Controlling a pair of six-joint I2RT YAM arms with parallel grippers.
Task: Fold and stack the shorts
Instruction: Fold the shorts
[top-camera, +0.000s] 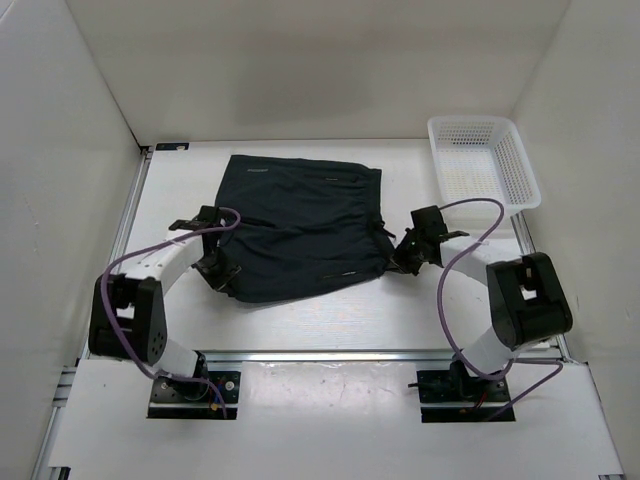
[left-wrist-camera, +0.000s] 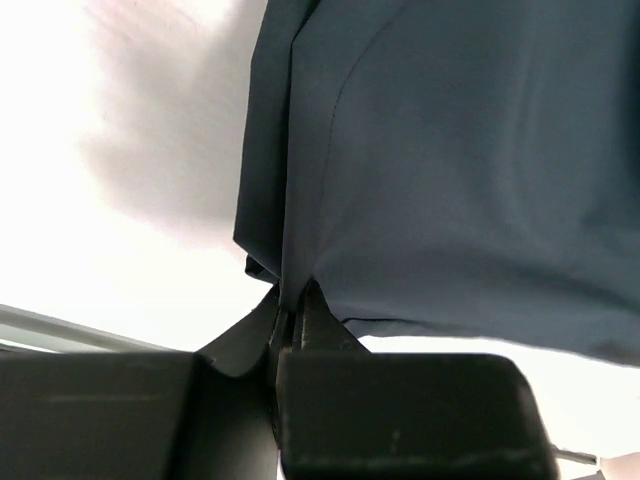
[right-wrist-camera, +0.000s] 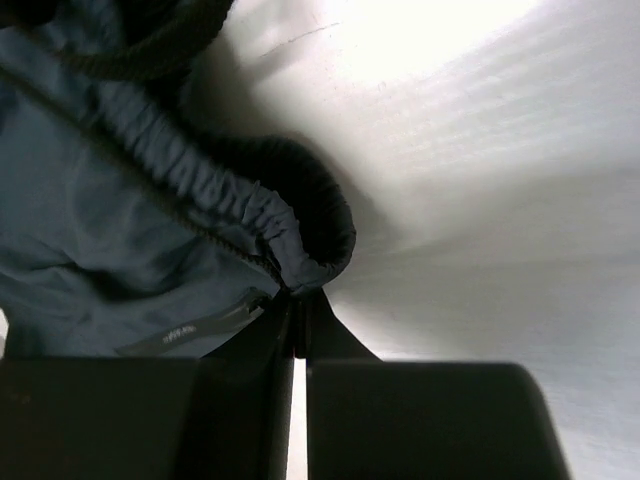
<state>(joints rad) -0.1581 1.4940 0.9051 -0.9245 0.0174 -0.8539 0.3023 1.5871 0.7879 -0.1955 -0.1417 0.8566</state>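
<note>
Next, my left gripper lifts its pinched corner of the shorts, as the shorts lie spread open. It then carries the corner outward and releases it over the shorts' far corner on that side.
Dark navy shorts (top-camera: 300, 225) lie spread on the white table. My left gripper (top-camera: 218, 268) is shut on the shorts' near left corner; in the left wrist view the fabric (left-wrist-camera: 450, 170) is pinched between the fingers (left-wrist-camera: 292, 305). My right gripper (top-camera: 400, 258) is shut on the shorts' near right corner at the elastic waistband (right-wrist-camera: 250, 215); the cloth is pinched at the tips (right-wrist-camera: 298, 300). A drawstring (right-wrist-camera: 150, 55) shows at the top of the right wrist view.
A white mesh basket (top-camera: 483, 160) stands at the back right of the table. White walls enclose the table on three sides. An aluminium rail (top-camera: 350, 354) runs along the near edge.
</note>
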